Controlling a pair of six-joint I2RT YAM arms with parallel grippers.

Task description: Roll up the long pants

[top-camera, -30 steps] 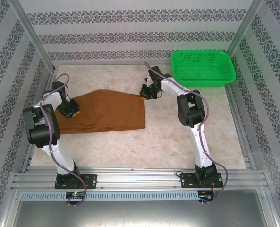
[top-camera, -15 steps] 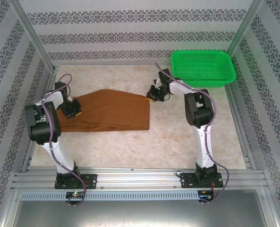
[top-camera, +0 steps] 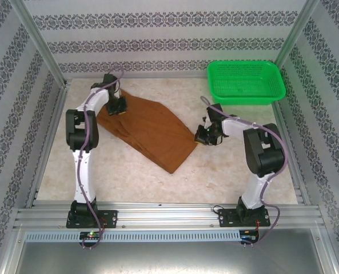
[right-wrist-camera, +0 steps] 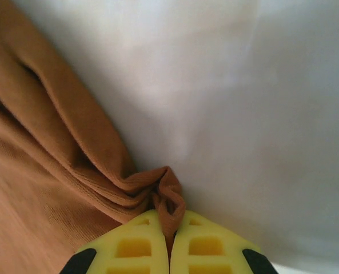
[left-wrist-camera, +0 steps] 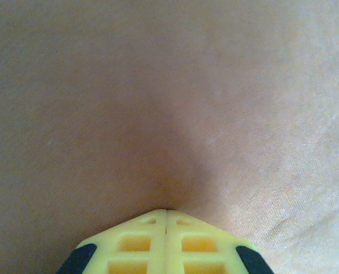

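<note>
The right gripper pulls the held corner of the pants back next and releases it on the bare marble by the pants' near end, since that lies back from the gripper.
The long pants are rust-brown cloth lying slantwise on the marble table, from far left to near centre. My left gripper sits on their far-left end. In the left wrist view its yellow fingers are shut, and the surface is smooth at the tips of the left gripper. My right gripper holds the cloth's right corner. In the right wrist view the right gripper is shut on a bunched fold of the pants, with pale table behind.
A green mesh basket stands at the back right, just beyond the right arm. Bare marble table lies between the cloth and the arm bases. Patterned walls and metal rails enclose the workspace.
The left gripper swung from the left edge to the far back left; the right gripper moved right and nearer. The pants turned with them, from lying level to slanting.
</note>
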